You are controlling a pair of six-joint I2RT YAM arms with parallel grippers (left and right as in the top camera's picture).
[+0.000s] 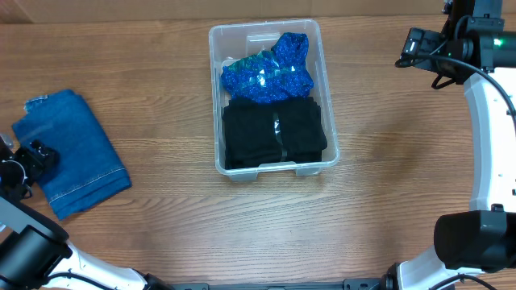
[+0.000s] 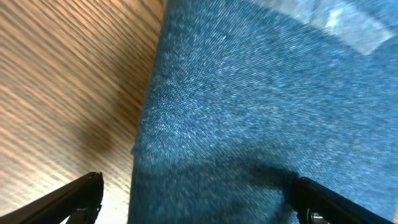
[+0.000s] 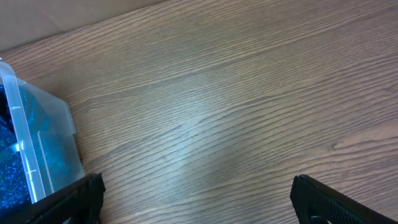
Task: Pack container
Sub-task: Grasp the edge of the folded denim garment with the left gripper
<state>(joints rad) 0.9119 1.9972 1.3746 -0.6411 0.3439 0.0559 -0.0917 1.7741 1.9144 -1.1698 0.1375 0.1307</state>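
One finger is over wood, the other over denim (image 2: 261,106), so my left gripper must next lower and tilt to close on the denim garment's long edge away from the container.
The clear plastic container (image 1: 218,97) stands at the table's middle. It holds a bright blue patterned garment (image 1: 266,72) at the far end and a black folded garment (image 1: 270,133) at the near end. A folded blue denim garment (image 1: 76,153) lies on the table at the left. My left gripper (image 1: 32,157) is open and low over the denim's left edge; in the left wrist view the denim (image 2: 261,106) fills the space between the fingers (image 2: 196,196). My right gripper (image 1: 415,44) is open and empty at the far right, above bare wood (image 3: 196,193). The container's corner (image 3: 43,143) shows at the left of the right wrist view.
The wooden table (image 1: 387,161) spreads around the container. The white right arm (image 1: 492,137) runs along the right edge. The left arm's base (image 1: 24,250) is at the lower left corner.
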